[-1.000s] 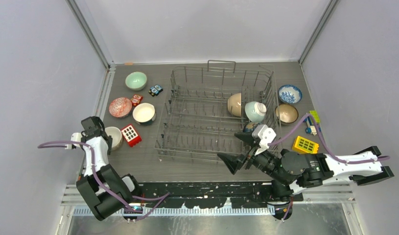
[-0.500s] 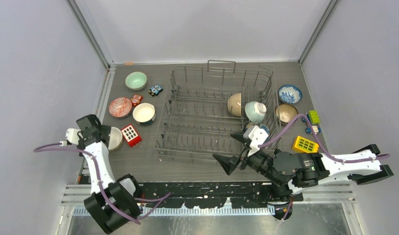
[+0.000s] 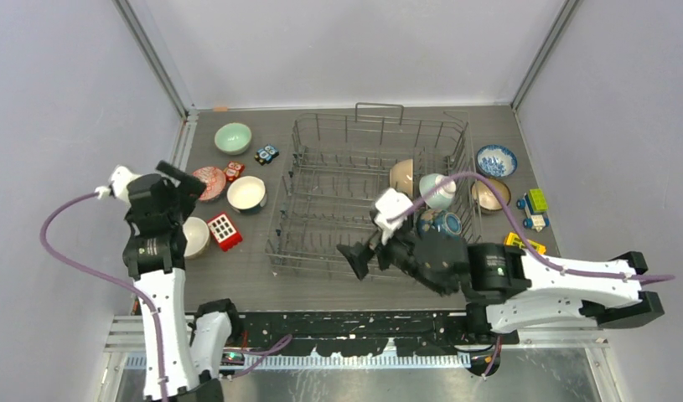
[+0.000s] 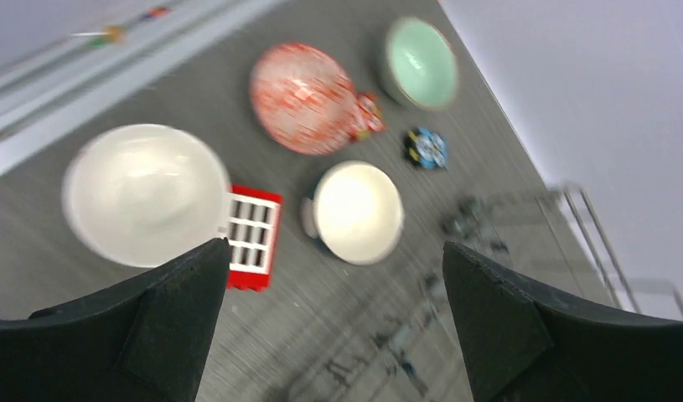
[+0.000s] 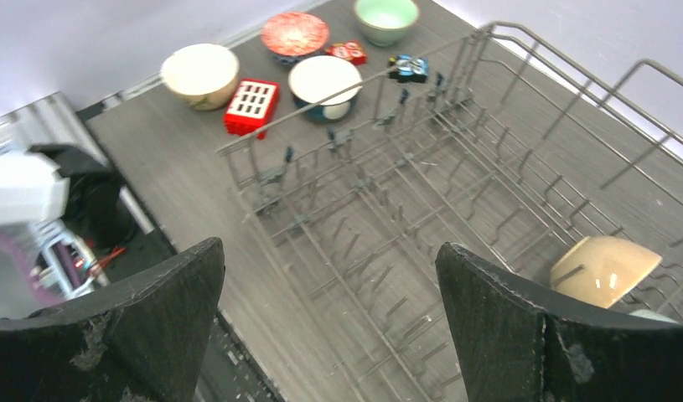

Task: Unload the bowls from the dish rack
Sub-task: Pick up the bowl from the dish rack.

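Observation:
My right gripper should reach outward and down, to its right in the top view, onto the rim of the tan bowl [image 3: 401,177], standing on edge.
The grey wire dish rack [image 3: 363,172] fills the table's middle. A tan bowl [image 3: 401,177], a white-teal bowl [image 3: 438,191] and a dark blue bowl [image 3: 445,224] stand at its right end. Left of it on the table are a mint bowl [image 3: 233,138], a pink-red bowl [image 3: 207,182], a white bowl [image 3: 246,193] and a cream bowl [image 3: 194,236]. My left gripper [image 3: 183,191] hangs open and empty above these, with the cream bowl [image 4: 145,193] below its left finger. My right gripper [image 3: 364,251] is open and empty over the rack's near edge [image 5: 346,134], the tan bowl [image 5: 604,270] to its right.
A red block with white squares [image 3: 224,230] lies beside the cream bowl. Small toy cars [image 3: 266,154] sit near the mint bowl. Right of the rack are a blue-white bowl [image 3: 496,160], a brown bowl [image 3: 490,194], a green block [image 3: 537,199] and a yellow block [image 3: 522,243].
My left gripper opened, let go of the cream bowl and rose away from it. My right arm swung left along the rack's near side, still open.

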